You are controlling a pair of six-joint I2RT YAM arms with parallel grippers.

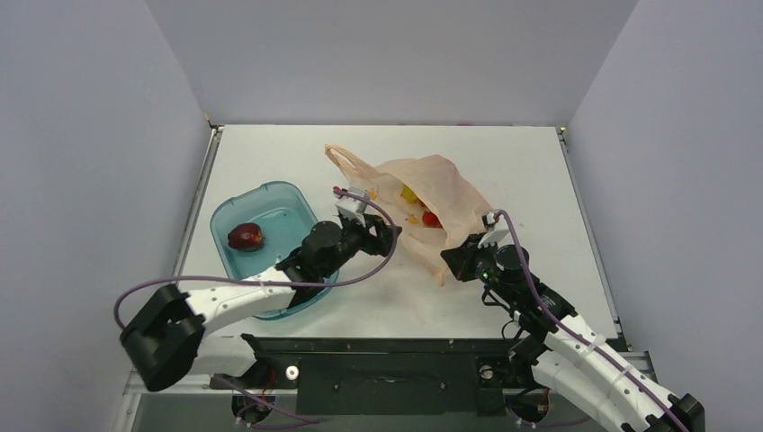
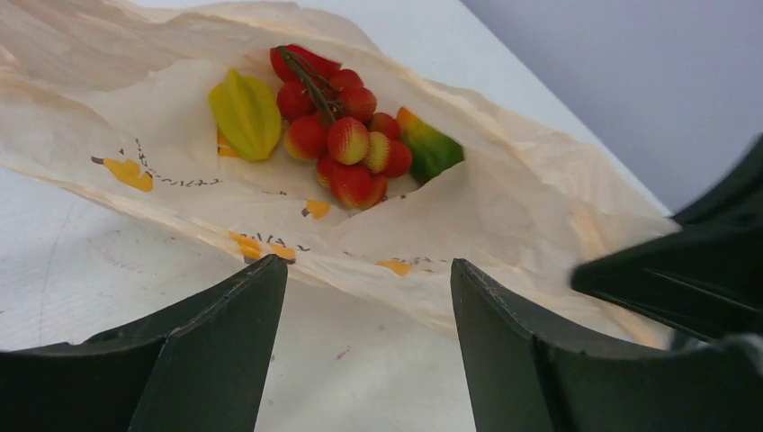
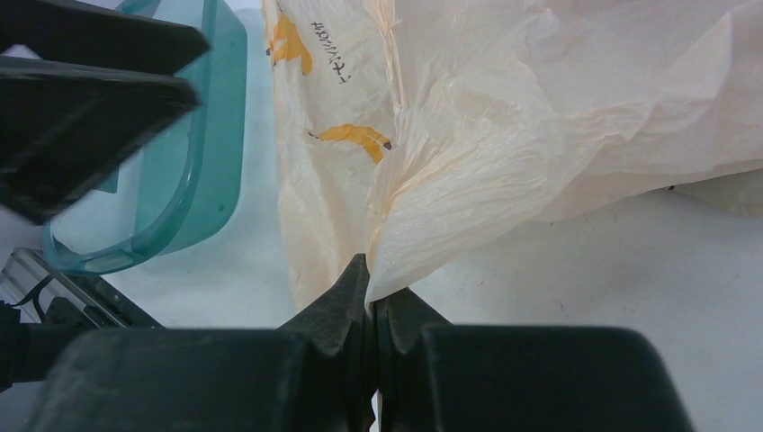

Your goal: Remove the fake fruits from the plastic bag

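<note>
My left gripper should next move away from my base and down through the bag's opening onto the thin brown stem.
The peach plastic bag lies in the middle of the table, its mouth facing my left gripper. In the left wrist view the bag holds a bunch of red-yellow grape-like balls, a yellow-green fruit and a green-orange mango shape. My left gripper is open and empty, just before the bag's mouth; it also shows in the top view. My right gripper is shut on the bag's near edge; from above it sits at the bag's near right corner. A round red fruit lies in the teal tray.
The teal see-through tray stands left of the bag and shows in the right wrist view. White walls close in the table on the left, back and right. Both arms reach in from the near edge.
</note>
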